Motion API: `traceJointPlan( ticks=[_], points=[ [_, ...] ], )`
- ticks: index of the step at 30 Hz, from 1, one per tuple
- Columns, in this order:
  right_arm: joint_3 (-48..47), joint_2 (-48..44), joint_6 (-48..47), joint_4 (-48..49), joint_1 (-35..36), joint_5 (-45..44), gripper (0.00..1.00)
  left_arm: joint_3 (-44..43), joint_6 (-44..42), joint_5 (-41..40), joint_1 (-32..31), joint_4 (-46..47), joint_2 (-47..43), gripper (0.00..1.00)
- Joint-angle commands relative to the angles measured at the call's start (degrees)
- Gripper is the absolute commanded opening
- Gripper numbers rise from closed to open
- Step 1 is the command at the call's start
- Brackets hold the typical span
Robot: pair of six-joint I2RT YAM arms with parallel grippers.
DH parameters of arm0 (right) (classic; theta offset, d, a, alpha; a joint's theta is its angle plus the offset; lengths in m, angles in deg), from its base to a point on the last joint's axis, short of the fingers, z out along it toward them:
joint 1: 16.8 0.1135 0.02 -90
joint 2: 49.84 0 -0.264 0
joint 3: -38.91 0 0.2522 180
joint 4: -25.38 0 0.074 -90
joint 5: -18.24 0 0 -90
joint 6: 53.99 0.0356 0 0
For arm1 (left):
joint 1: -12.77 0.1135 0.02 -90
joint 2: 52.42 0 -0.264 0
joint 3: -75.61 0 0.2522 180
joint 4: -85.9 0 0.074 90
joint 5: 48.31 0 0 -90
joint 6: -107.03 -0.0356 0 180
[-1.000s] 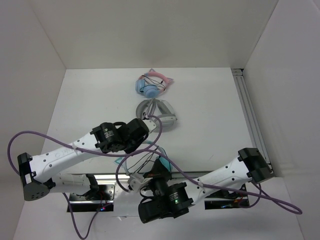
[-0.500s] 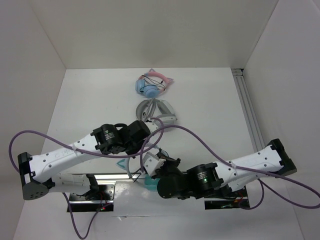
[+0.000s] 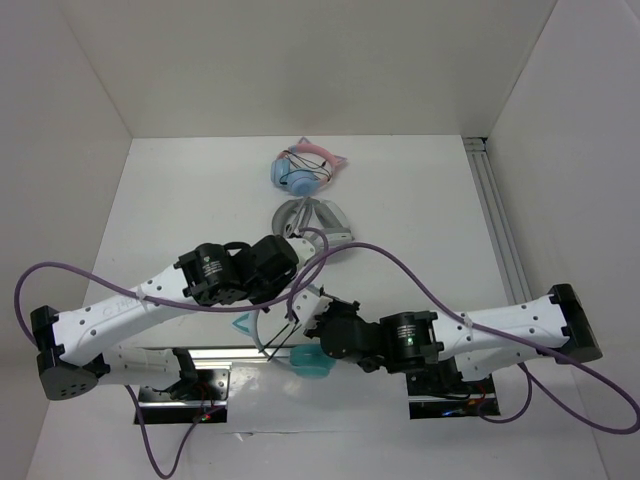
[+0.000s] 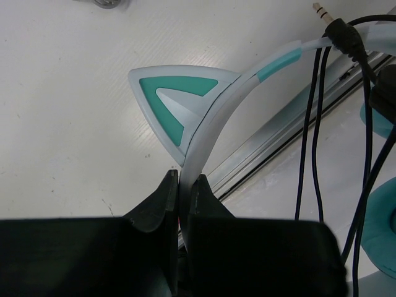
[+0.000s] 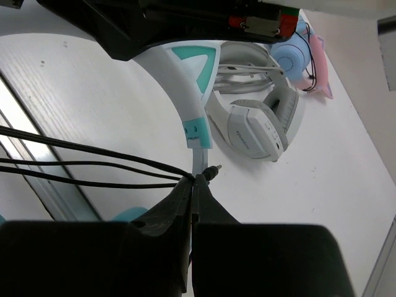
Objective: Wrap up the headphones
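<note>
The headphones are hanging over the piece of metal, so my left gripper should next move outward and down to the bare tabletop in front of the grey-white headphones and let go of the headband.
The headphones [image 4: 213, 114] have a white headband with a teal cat ear and are held flat above the table near its front edge. My left gripper [image 4: 184, 185] is shut on the headband just below that cat ear. One teal ear cup [image 3: 312, 362] shows low in the top view. Several strands of the thin black cable [image 5: 93, 164] run taut from the left to my right gripper [image 5: 197, 180]. That gripper is shut on the cable just behind its plug [image 5: 213, 170], right beside the headband's teal slider. In the top view the right gripper [image 3: 312, 322] sits just below the left gripper [image 3: 292, 292].
Grey-white headphones [image 3: 312, 222] lie mid-table and blue-and-pink cat-ear headphones [image 3: 305, 168] lie behind them. An aluminium rail [image 3: 500, 230] runs along the right side. Purple arm cables [image 3: 400, 270] loop over the table. A metal strip [image 4: 278, 133] edges the table front.
My right arm has turned and carried the cable end a little toward the back, beside the headband. The teal ear cup now shows below it. The left gripper has hardly moved.
</note>
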Motion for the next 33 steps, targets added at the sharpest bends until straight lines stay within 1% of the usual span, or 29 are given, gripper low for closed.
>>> traceJointPlan(
  ticks=[1,4,5,6,8,10,11,14,15,18,19,25,31,33],
  points=[
    [0.39,-1.00,-0.45,1.79,-1.79,-2.69,0.02,-2.88,-1.18,1.55,-0.47,-1.87,-2.06,0.00],
    [0.39,-0.48,-0.45,2.40,-3.01,-3.56,0.02,-2.88,-1.18,1.55,-0.47,-1.87,-2.59,0.00],
    [-0.13,-0.48,-0.45,2.40,-3.54,-3.56,0.05,-2.88,-1.18,1.55,-0.47,-1.87,-2.59,0.00],
    [-0.14,-0.48,-0.45,2.40,-3.55,-3.56,0.05,-2.88,-1.18,1.55,-0.47,-1.87,-2.59,0.00],
    [-0.14,-0.48,-0.45,2.40,-4.07,-3.56,0.09,-2.88,-1.18,1.55,-0.47,-1.87,-2.59,0.00],
    [-0.14,-0.48,-0.45,2.40,-4.60,-4.09,0.12,-2.88,-0.66,1.55,-0.47,-2.56,-2.59,0.00],
    [-0.14,-0.48,0.08,2.40,-4.60,-4.09,0.16,-3.40,-0.66,0.07,-0.47,-2.57,-1.98,0.00],
    [-0.14,-0.48,0.08,1.79,-5.12,-4.62,0.22,-4.02,0.57,-3.01,-0.47,-4.50,-1.19,0.00],
    [-0.14,-0.48,0.69,1.79,-5.13,-5.14,0.26,-4.63,1.27,-3.02,-0.47,-4.50,-1.18,0.00],
    [-0.14,-0.48,2.01,1.00,-6.36,-5.76,0.34,-6.82,1.89,-3.81,-0.47,-6.08,-0.13,0.00],
    [-0.14,-0.48,2.01,1.00,-6.36,-5.24,0.35,-6.84,1.89,-3.81,-0.47,-6.61,-0.13,0.00],
    [0.39,-1.61,2.54,1.00,-6.36,-5.23,0.35,-7.45,1.89,-4.33,-0.47,-6.61,-0.13,0.00],
    [0.39,-2.76,4.91,1.00,-6.36,-9.18,0.44,-6.92,2.51,-6.45,-0.47,-7.14,0.66,0.00],
    [0.39,-3.38,6.22,1.00,-6.36,-11.72,0.46,-7.53,3.03,-6.98,-0.47,-7.14,1.80,0.00]
  ],
)
